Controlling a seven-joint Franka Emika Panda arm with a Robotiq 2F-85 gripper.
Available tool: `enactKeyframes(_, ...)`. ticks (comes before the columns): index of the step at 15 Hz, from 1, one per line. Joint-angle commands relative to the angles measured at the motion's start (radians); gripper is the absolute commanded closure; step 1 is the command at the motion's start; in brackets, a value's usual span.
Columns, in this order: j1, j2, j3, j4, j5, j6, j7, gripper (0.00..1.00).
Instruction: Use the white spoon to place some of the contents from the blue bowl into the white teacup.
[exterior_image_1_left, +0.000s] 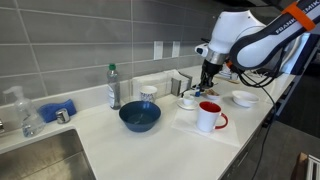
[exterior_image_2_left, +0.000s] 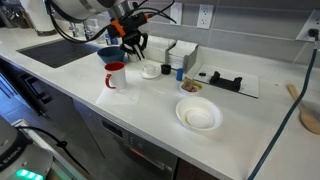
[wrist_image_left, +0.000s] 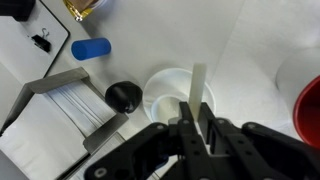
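Note:
The gripper will lower toward the clear surface (wrist_image_left: 254, 50) beside the mug and let go of the spoon (wrist_image_left: 197, 85); that spot is above and to its right in the wrist view.
My gripper (wrist_image_left: 195, 125) is shut on the white spoon (wrist_image_left: 197, 85), whose thin white stem sticks out from between the jaws. The stem lies over the white teacup (wrist_image_left: 165, 97) on its saucer, directly below. In both exterior views the gripper (exterior_image_1_left: 207, 85) (exterior_image_2_left: 135, 45) hangs just above the teacup (exterior_image_1_left: 188, 101) (exterior_image_2_left: 150, 69). The dark-blue bowl (exterior_image_1_left: 139, 116) stands on the counter apart from the cup and is partly hidden behind the mug in an exterior view (exterior_image_2_left: 107, 51). The contents of the bowl and spoon cannot be made out.
A white mug with a red handle (exterior_image_1_left: 208, 117) (exterior_image_2_left: 116, 75) stands beside the teacup. A shallow white bowl (exterior_image_2_left: 198, 116), a water bottle (exterior_image_1_left: 114, 88), a metal napkin holder (wrist_image_left: 60, 120), a black knob (wrist_image_left: 124, 96) and a blue cylinder (wrist_image_left: 90, 48) are nearby. A sink (exterior_image_1_left: 40, 155) lies beyond the bowl.

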Motion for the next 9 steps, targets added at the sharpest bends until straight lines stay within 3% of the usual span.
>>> enactKeyframes(1,0.003,-0.117,-0.091,-0.189,0.26,0.217,-0.242,0.97)
enactKeyframes(2,0.096,-0.133,-0.193,-0.235,0.339,0.27,-0.313,0.97)
enactKeyframes(3,0.001,-0.056,-0.078,-0.127,0.221,0.185,-0.195,0.97)
enactKeyframes(4,0.007,-0.066,-0.101,-0.152,0.242,0.204,-0.231,0.87)
enactKeyframes(7,0.002,-0.063,-0.084,-0.144,0.237,0.201,-0.217,0.87)
enactKeyframes(8,0.003,-0.061,-0.079,-0.141,0.236,0.2,-0.214,0.97)
enactKeyframes(9,0.016,-0.054,-0.081,-0.142,0.245,0.197,-0.245,0.97)
